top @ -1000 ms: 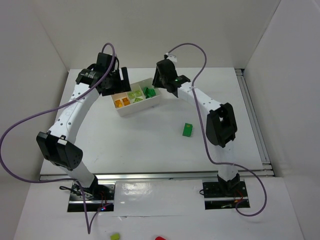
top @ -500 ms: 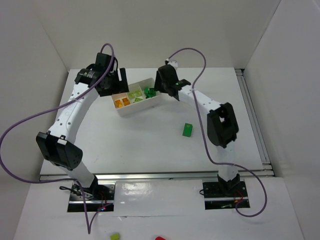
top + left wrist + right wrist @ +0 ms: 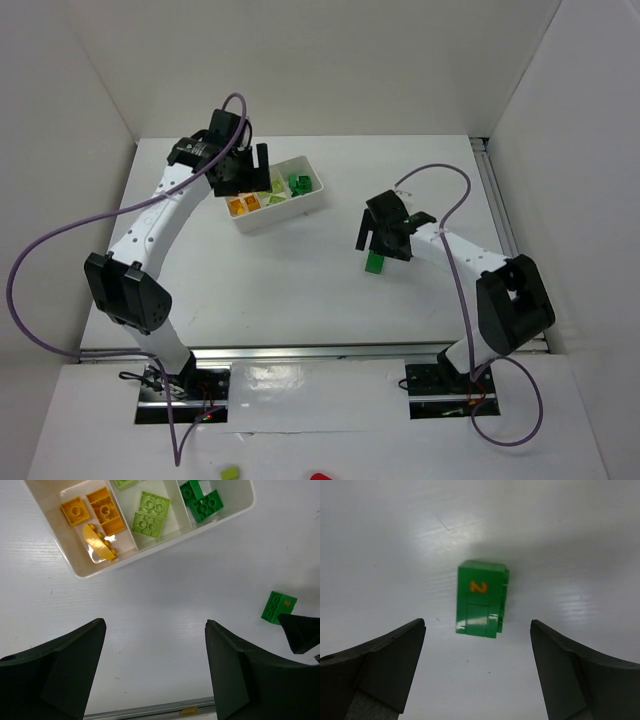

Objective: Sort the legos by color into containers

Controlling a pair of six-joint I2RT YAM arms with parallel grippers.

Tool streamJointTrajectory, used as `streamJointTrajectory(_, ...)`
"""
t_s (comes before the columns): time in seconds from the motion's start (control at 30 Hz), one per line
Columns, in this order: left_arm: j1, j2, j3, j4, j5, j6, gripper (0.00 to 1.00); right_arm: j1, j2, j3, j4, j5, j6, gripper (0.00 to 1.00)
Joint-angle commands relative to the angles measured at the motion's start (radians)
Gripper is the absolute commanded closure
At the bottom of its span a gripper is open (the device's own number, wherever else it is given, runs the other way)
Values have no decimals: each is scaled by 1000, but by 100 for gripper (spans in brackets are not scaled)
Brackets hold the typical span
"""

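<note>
My right gripper moves down next and closes its fingers on the green brick's unmarked end [image 3: 374, 264] [image 3: 477, 621]. The brick lies below this gripper, in line with the open gap.
The white tray [image 3: 287, 213] [image 3: 150, 555] stands at the table's back with three containers. Orange legos [image 3: 245, 205] [image 3: 102, 515] fill the left one, lime ones [image 3: 270, 189] [image 3: 150, 516] the middle, dark green ones [image 3: 298, 184] [image 3: 205, 502] the right. One loose green brick [image 3: 375, 263] [image 3: 278, 607] [image 3: 481, 597] marked with an orange "2" lies on the table to the tray's front right. My right gripper [image 3: 383, 242] [image 3: 477, 624] hovers open just above it, a finger on each side, not touching. My left gripper [image 3: 250, 170] [image 3: 155, 624] hangs open and empty above the tray's left part.
A metal rail [image 3: 300, 351] runs along the table's near edge and another [image 3: 508, 240] along its right edge. White walls close in the back and both sides. A lime piece [image 3: 230, 472] and a red one [image 3: 320, 477] lie on the floor in front of the bases.
My right arm has swung from the tray's right end down to the loose green brick, and its jaws have opened. The left gripper has shifted slightly right over the tray.
</note>
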Motion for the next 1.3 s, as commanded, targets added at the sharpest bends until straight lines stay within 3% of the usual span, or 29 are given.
streamJointTrajectory(0.0,-18,13,42,27,31,18,10,-11,30,-23,-29,-67,34,7)
streamJointTrajectory(0.1,-27,32,51,27,62,27,10,-11,50,-66,18,-78,34,7)
streamJointTrajectory(0.2,-36,41,52,27,116,38,10,-11,86,-80,68,-87,13,15)
streamJointTrajectory(0.37,-36,88,51,15,300,72,10,-11,127,-54,105,-87,-42,37)
streamJointTrajectory(0.53,-36,127,61,6,502,116,10,-11,64,-54,175,-147,-197,51)
streamJointTrajectory(0.67,-36,153,41,61,820,112,8,-11,-104,-103,244,-280,-323,51)
streamJointTrajectory(0.8,-46,176,-48,191,984,45,6,-20,-174,-80,206,-405,-360,51)
streamJointTrajectory(1.27,-125,280,-67,311,1024,26,6,-20,-207,-26,184,-523,-349,51)
